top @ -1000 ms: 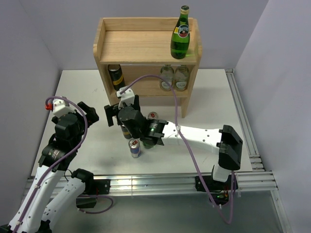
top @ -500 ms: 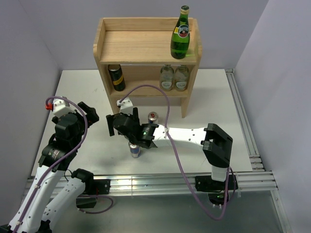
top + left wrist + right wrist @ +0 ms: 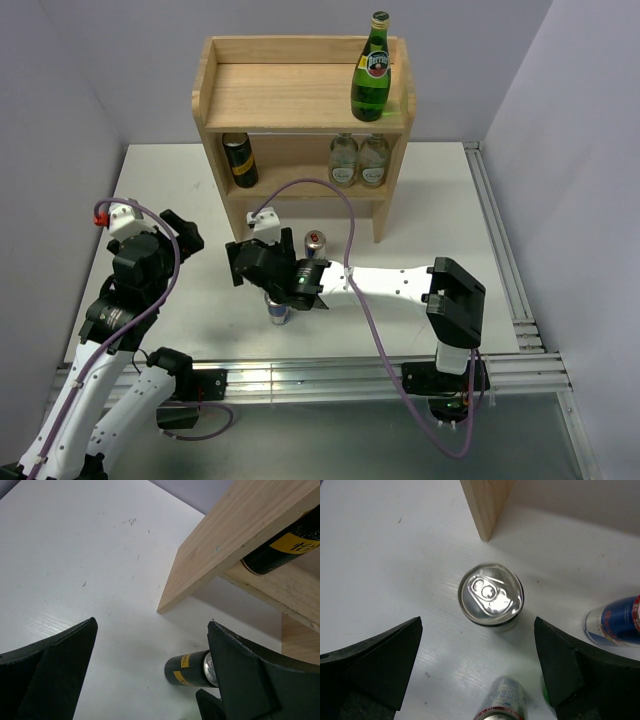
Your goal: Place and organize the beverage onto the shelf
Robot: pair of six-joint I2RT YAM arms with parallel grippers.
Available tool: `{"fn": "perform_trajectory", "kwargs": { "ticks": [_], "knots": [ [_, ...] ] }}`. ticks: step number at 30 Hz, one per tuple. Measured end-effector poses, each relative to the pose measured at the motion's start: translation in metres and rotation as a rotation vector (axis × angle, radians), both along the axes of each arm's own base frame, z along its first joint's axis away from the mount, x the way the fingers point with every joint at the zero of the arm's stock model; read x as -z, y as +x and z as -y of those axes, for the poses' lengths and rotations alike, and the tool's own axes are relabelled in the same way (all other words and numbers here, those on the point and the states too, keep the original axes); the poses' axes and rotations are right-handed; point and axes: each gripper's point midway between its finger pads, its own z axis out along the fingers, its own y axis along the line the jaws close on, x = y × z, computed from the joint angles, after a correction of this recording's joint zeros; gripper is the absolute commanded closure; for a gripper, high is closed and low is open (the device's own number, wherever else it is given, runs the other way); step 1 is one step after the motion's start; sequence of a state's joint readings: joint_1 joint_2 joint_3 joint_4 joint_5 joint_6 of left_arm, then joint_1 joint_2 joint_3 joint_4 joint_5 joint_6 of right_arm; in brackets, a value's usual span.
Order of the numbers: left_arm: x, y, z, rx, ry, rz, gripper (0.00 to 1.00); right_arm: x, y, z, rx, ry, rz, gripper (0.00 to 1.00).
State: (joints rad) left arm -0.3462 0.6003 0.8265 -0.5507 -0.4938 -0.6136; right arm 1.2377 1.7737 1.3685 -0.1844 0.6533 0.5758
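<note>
The lid of the black-and-gold can by the shelf's leg (image 3: 491, 597) is below and beyond the open fingers, so my right gripper should next lower and ease outward around the can.
The wooden shelf (image 3: 214, 110) stands at the back. A green bottle (image 3: 371, 72) stands on its top right, and a black-and-gold can (image 3: 239, 158) on its lower tier at the left. My right gripper (image 3: 243, 264) is open and hovers over a second black-and-gold can (image 3: 491, 596), which stands upright just in front of the shelf's leg (image 3: 487, 505). The can lies beyond the fingers (image 3: 370, 665), not between them. Two blue-and-silver cans (image 3: 315, 242) (image 3: 279, 308) stand beside the right arm. My left gripper (image 3: 187, 235) is open and empty, left of that can (image 3: 190, 669). The second green bottle is hidden.
Two pale glass bottles (image 3: 358, 160) stand on the lower tier at the right. The right arm stretches across the table in front of the shelf. A metal rail (image 3: 500, 250) runs along the table's right edge, and grey walls close in both sides.
My right gripper has moved a little toward the near edge and now sits over the black-and-gold can, with its forearm and elbow shifted. The left arm has not moved.
</note>
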Motion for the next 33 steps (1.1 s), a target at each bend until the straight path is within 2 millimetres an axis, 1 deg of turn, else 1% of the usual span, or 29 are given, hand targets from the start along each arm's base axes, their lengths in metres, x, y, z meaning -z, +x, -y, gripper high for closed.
{"fn": "perform_trajectory", "kwargs": {
  "ticks": [4, 10, 15, 19, 21, 24, 27, 33],
  "knots": [
    [0.0, 0.0, -0.001, -0.003, 0.0, 0.0, 0.01, 0.002, -0.004, 0.002, -0.003, -0.019, -0.001, 0.0],
    [0.0, 0.0, -0.001, -0.003, 0.0, 0.0, 0.01, 0.0, -0.005, 0.002, -0.004, -0.016, 0.002, 0.0],
    [0.0, 0.0, 0.0, -0.001, -0.002, 0.001, 0.01, 0.007, -0.003, -0.002, -0.008, -0.031, 0.0, 0.0],
    [0.0, 0.0, 0.0, 0.002, -0.003, 0.0, 0.01, 0.031, 0.004, -0.01, -0.01, -0.056, -0.019, 0.0],
    [0.0, 0.0, 0.0, 0.003, -0.003, 0.0, 0.01, 0.049, 0.01, -0.008, -0.002, -0.089, -0.035, 0.0],
    [0.0, 0.0, 0.0, 0.004, -0.003, 0.0, 0.01, 0.066, 0.02, -0.003, 0.017, -0.122, -0.05, 0.0],
    [0.0, 0.0, 0.001, 0.006, -0.004, 0.0, 0.01, 0.071, 0.03, 0.001, 0.039, -0.123, -0.051, 0.0],
    [-0.001, -0.001, 0.002, 0.016, -0.009, 0.003, 0.01, 0.064, 0.045, 0.0, 0.064, -0.073, -0.028, 0.02]
  ]
}}
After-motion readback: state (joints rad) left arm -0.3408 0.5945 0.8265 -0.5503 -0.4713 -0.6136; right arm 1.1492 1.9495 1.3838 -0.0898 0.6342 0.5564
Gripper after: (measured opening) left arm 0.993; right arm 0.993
